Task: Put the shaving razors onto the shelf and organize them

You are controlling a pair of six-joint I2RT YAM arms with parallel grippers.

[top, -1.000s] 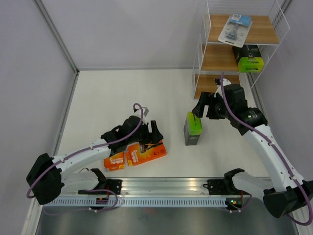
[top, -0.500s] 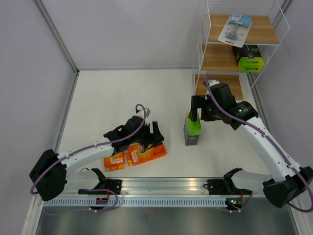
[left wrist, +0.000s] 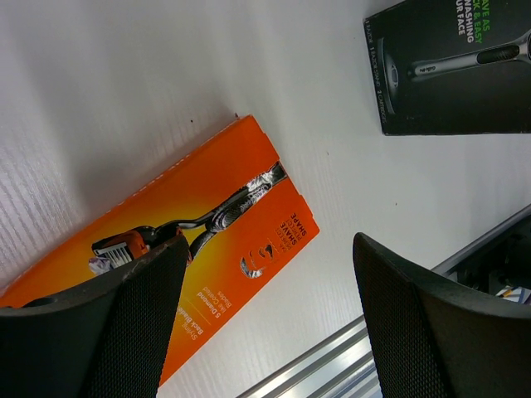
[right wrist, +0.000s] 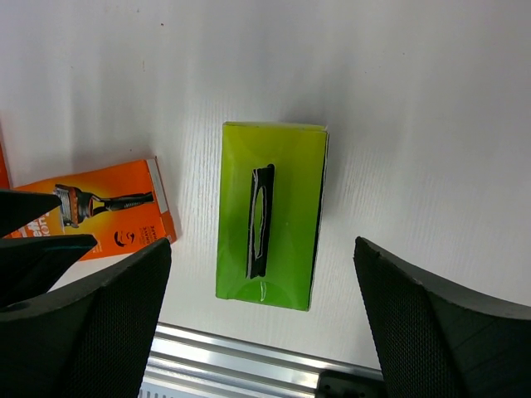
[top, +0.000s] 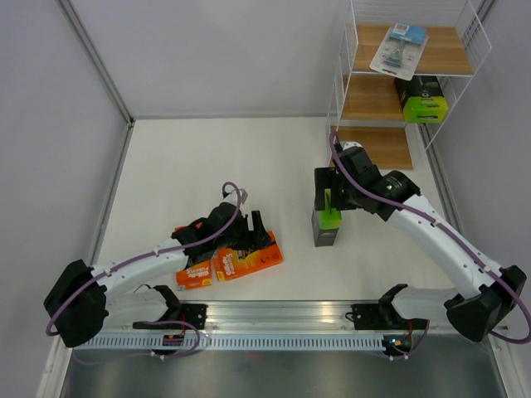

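Note:
Next, my right gripper lowers over the lime-green end of the upright box (right wrist: pixel 271 215) and closes on the box's long sides, since that end faces up between the open fingers.
Two flat orange razor cards (top: pixel 247 259) (top: pixel 192 272) lie side by side near the front edge. My left gripper (top: pixel 258 234) hovers open just above the right card, which fills the lower left of the left wrist view (left wrist: pixel 199 240). It holds nothing. A black box with a lime-green end (top: pixel 327 222) stands upright on the table. My right gripper (top: pixel 330 197) is open directly above it, a finger on each side of the green end (right wrist: pixel 270 214). The shelf (top: pixel 382 148) stands at the back right, with the clear blister (top: pixel 399 46) on its top board and a second black-and-green box (top: pixel 424 100) on its middle board.
The white table ends in a metal rail (top: pixel 282 313) along the near edge. Grey walls close in the left and back sides. The standing box also shows in the left wrist view (left wrist: pixel 452 70). An orange card shows in the right wrist view (right wrist: pixel 108 207).
My right gripper has moved slightly left and down above the standing box. My left gripper has shifted slightly over the orange cards.

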